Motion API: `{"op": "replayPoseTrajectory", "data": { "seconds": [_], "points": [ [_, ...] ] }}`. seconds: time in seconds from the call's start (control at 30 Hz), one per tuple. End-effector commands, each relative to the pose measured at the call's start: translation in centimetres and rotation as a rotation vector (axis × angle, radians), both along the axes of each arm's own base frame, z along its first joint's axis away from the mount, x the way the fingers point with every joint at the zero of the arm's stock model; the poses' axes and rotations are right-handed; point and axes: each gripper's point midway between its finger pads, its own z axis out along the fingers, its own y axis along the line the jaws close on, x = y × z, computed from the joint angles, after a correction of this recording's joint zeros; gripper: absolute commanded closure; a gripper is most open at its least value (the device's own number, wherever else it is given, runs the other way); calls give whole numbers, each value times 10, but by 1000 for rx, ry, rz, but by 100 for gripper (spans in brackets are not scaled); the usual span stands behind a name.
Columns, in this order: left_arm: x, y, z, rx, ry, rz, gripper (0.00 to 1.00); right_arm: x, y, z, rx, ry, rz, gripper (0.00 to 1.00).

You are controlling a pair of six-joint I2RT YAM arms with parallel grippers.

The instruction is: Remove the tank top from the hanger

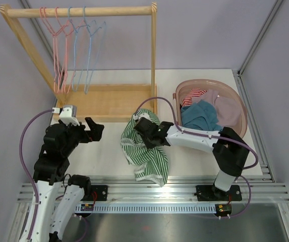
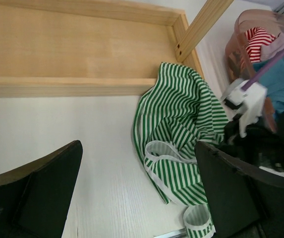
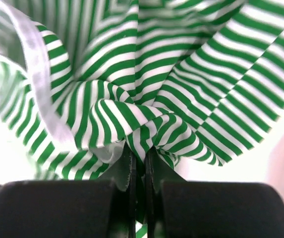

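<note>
My right gripper is going to lift the bunched tank top next and then carry it across over the pink laundry basket, because other clothes already lie there.
The tank top (image 1: 145,154), green and white striped with white trim, lies crumpled on the white table in front of the wooden rack's base. My right gripper (image 1: 144,132) is down on its upper part. In the right wrist view the right gripper (image 3: 140,148) is shut on a bunched fold of the tank top (image 3: 181,74). Several pink and blue wire hangers (image 1: 73,50) hang on the rack's rail, apart from the garment. My left gripper (image 1: 97,130) hovers open to the left, and between its fingers (image 2: 37,188) the tank top (image 2: 181,114) shows.
The wooden rack (image 1: 83,11) has a flat base board (image 1: 111,101) and an upright post (image 1: 154,55) just behind the garment. A pink laundry basket (image 1: 242,108) with other clothes stands at the right. The table's metal front rail (image 1: 184,189) runs below.
</note>
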Motion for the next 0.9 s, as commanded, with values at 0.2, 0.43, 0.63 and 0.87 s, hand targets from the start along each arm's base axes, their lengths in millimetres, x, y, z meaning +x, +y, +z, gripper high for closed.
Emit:
{"op": "replayPoseTrajectory", "data": {
  "seconds": [0.2,0.43,0.63,0.87],
  "points": [
    [10,0,-23,33,17,-8,1,37,-6,146,90,-302,-61,100],
    [12,-3,-29,29,41,-25,1,58,-29,248,123,-506,-124,100],
    [13,-5,-31,28,52,-33,1,78,-91,312,102,-623,-272,100],
    [13,-6,-32,26,54,-37,1,96,-177,329,88,-657,-458,100]
  ]
}}
